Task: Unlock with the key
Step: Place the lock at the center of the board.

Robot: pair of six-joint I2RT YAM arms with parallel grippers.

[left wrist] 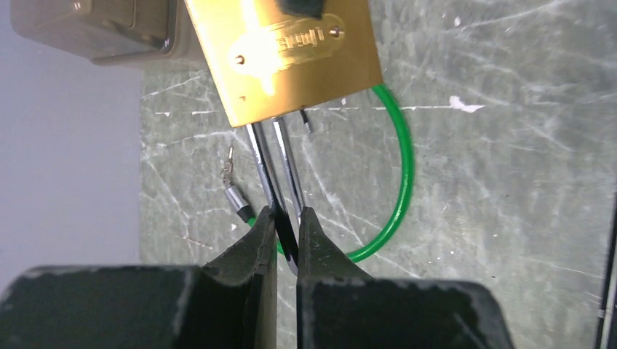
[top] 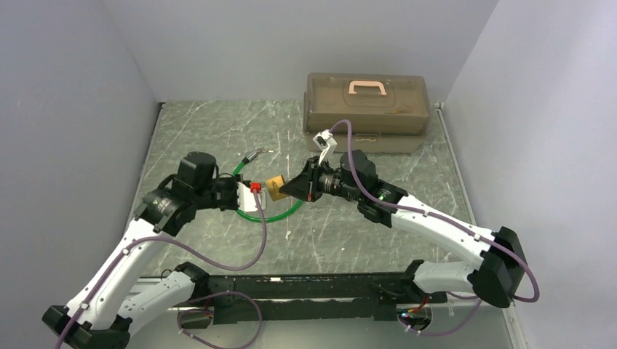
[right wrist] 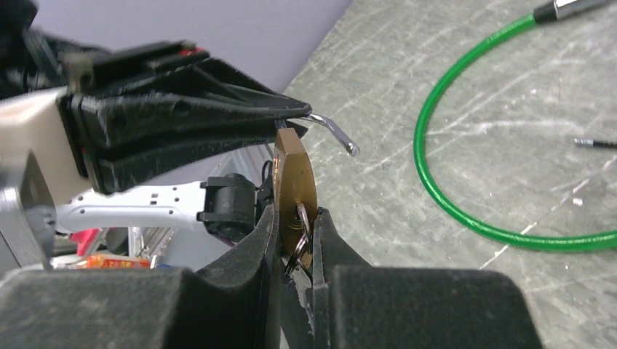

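I should move my right gripper down and to the right in the top view next and let go of the padlock on the marble beside the green loop, because its shackle is already open.
The brass padlock (top: 275,187) hangs in the air between my two grippers. My left gripper (top: 251,196) is shut on its silver shackle (left wrist: 279,163), and the brass body (left wrist: 284,58) stands just beyond the fingertips in the left wrist view. My right gripper (top: 297,187) is shut on the brass body of the padlock, with the small silver key (right wrist: 300,225) in the bottom of the padlock (right wrist: 293,174). The other keys of the bunch hang between the fingers. A bent silver end of the shackle (right wrist: 336,133) sticks out past the left fingers (right wrist: 182,123).
A green cable loop (top: 280,214) lies on the marble table under the padlock, with its metal end (top: 258,154) at the back. A brown toolbox (top: 366,109) stands at the far wall. The tip of a thin black cable (right wrist: 593,143) lies on the table. Grey walls close both sides.
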